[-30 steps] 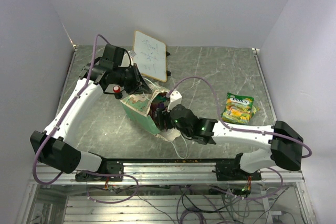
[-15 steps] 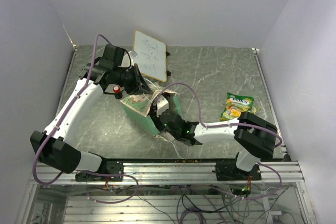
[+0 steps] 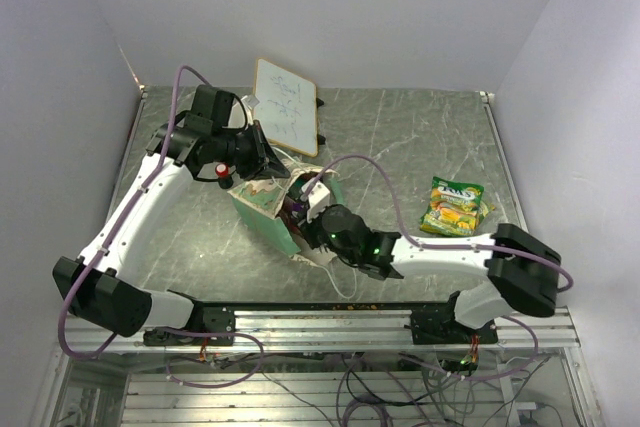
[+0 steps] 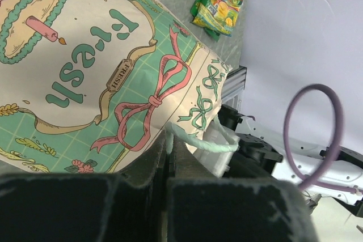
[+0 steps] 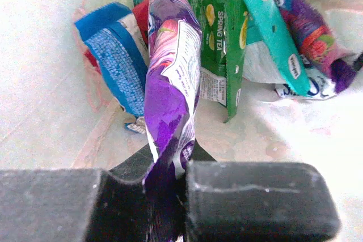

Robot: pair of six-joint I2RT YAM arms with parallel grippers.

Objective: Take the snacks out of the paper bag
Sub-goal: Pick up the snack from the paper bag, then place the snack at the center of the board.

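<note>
My right gripper leaves the bag (image 3: 268, 205) next and lowers over the green-yellow snack packet (image 3: 452, 205) to release the purple one, since that spot is outside the bag.
The paper bag (image 3: 268, 205) lies tilted on the table, cream with a green band, its mouth facing right. My left gripper (image 3: 257, 153) is shut on its pale green string handle (image 4: 195, 140) at the bag's upper edge (image 4: 102, 66). My right gripper (image 3: 302, 210) reaches into the bag's mouth. In the right wrist view it (image 5: 170, 168) is shut on a purple snack packet (image 5: 170, 77). Behind that, inside the bag, lie a blue packet (image 5: 122, 60), a green one (image 5: 218, 43), a teal one (image 5: 266, 26) and another purple one (image 5: 312, 35). A green-yellow snack packet (image 3: 452, 205) lies on the table to the right.
A white wood-framed board (image 3: 287, 105) leans at the back, just behind the bag. A small red-topped cylinder (image 3: 221, 171) shows by the left wrist. Grey walls close in the table on three sides, and a metal rail (image 3: 330, 319) runs along the near edge.
My right gripper has moved further into the bag's mouth and closed on the purple packet. The left gripper keeps its hold on the handle and has hardly shifted.
</note>
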